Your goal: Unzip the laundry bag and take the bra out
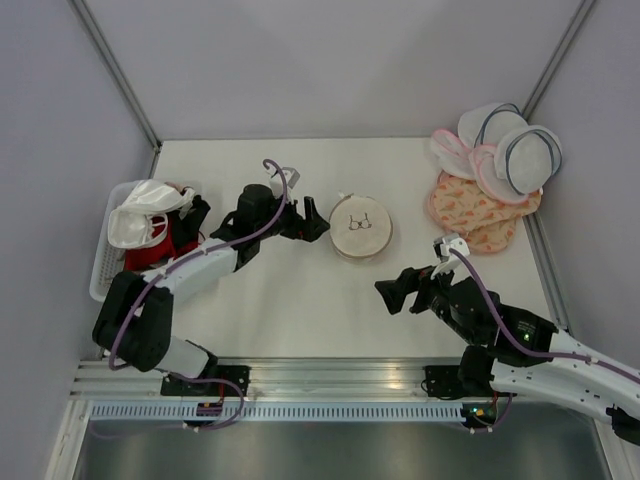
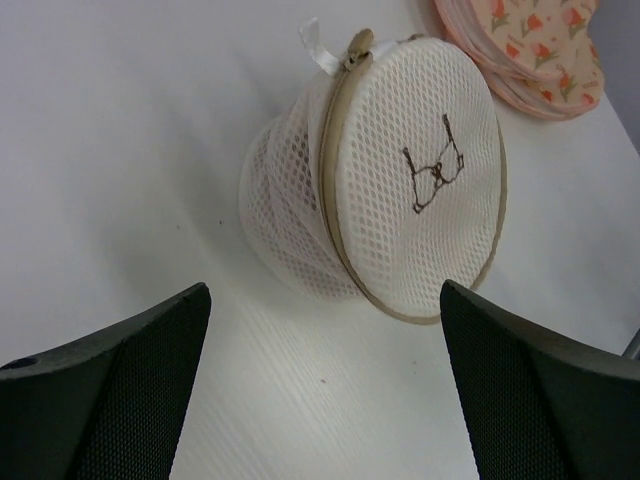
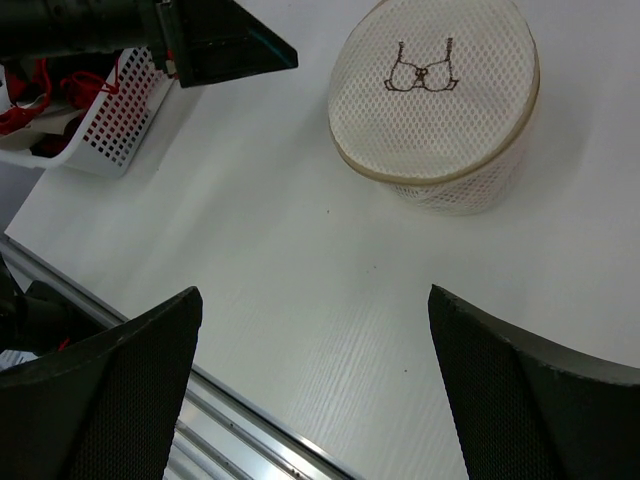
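Observation:
The bag is still out of reach of my fingers, so my left gripper should next move down to the right in the top view and close on the zipper band that faces it.
The laundry bag [image 1: 361, 228], a round cream mesh pouch with a dark bra drawing on its face, lies mid-table with its tan zipper band closed. The left wrist view shows it [image 2: 400, 190] just beyond my fingers, with the zipper pull and a white ribbon tab [image 2: 322, 50] at its far edge. My left gripper [image 1: 312, 220] is open and empty just left of the bag, not touching it; its midpoint is over bare table [image 2: 325, 390]. My right gripper [image 1: 398, 293] is open and empty, near and right of the bag [image 3: 435, 95]. The dusty pink bra is hidden.
A white basket [image 1: 105, 262] at the left edge holds a white bra [image 1: 140, 215] and a red one [image 1: 165, 240]. White domed bags with pink trim [image 1: 510, 150] and flat pink patterned bags [image 1: 480, 205] are piled at the back right. A metal rail [image 1: 320, 375] runs along the near edge.

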Robot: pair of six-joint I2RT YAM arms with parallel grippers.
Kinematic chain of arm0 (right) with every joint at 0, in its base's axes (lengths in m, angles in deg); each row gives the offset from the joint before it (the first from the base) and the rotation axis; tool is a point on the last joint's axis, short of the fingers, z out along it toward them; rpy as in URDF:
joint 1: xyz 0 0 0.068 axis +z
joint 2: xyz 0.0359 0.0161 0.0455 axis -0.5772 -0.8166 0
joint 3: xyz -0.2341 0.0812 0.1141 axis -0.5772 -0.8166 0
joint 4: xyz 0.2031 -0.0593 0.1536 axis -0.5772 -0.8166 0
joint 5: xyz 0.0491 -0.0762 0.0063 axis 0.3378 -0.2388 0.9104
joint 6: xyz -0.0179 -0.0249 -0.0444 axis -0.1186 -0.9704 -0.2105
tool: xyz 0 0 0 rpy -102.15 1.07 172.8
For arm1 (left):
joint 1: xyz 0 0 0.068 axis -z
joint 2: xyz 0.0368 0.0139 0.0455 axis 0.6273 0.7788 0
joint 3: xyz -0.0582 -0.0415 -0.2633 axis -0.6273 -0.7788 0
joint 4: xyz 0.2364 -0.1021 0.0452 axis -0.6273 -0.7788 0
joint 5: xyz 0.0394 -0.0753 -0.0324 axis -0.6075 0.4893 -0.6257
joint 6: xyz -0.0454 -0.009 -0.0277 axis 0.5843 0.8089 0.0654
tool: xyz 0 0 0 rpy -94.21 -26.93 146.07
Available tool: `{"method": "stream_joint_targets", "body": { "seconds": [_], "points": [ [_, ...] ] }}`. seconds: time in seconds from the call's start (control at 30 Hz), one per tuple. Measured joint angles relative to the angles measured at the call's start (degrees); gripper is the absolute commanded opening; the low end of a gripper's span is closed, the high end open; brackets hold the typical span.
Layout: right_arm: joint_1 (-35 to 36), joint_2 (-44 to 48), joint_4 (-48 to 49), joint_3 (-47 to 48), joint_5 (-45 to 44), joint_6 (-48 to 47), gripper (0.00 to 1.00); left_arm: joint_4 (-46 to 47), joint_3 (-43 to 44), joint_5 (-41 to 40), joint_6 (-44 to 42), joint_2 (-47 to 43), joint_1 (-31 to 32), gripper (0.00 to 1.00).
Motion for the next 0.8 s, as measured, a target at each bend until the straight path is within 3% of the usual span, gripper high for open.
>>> {"method": "stream_joint_targets", "body": {
  "seconds": [0.13,0.43,0.53,0.57,0.67,0.8],
  "points": [
    [0.00,1.01,-0.63,-0.68,0.57,0.33,0.98,7.13,2.29,8.02,0.04,8.59,-3.45,0.93],
    [0.00,0.28,-1.18,-1.95,1.31,2.05,0.98,24.28,8.68,29.70,4.31,22.45,-4.57,0.82],
    [0.00,0.66,-1.49,-2.62,1.42,2.84,0.98,32.02,11.08,34.86,9.25,27.45,-6.19,0.67],
    [0.00,0.85,-1.81,-2.80,1.42,3.08,0.98,34.38,12.26,36.61,11.17,29.59,-6.84,0.57],
    [0.00,1.64,-2.69,-3.48,1.22,3.85,0.98,38.38,15.58,40.02,15.47,35.56,-7.96,0.46],
    [0.00,1.77,-3.45,-3.56,0.76,4.26,0.98,38.47,15.76,42.14,17.03,38.27,-7.50,0.39]
  ]
}}
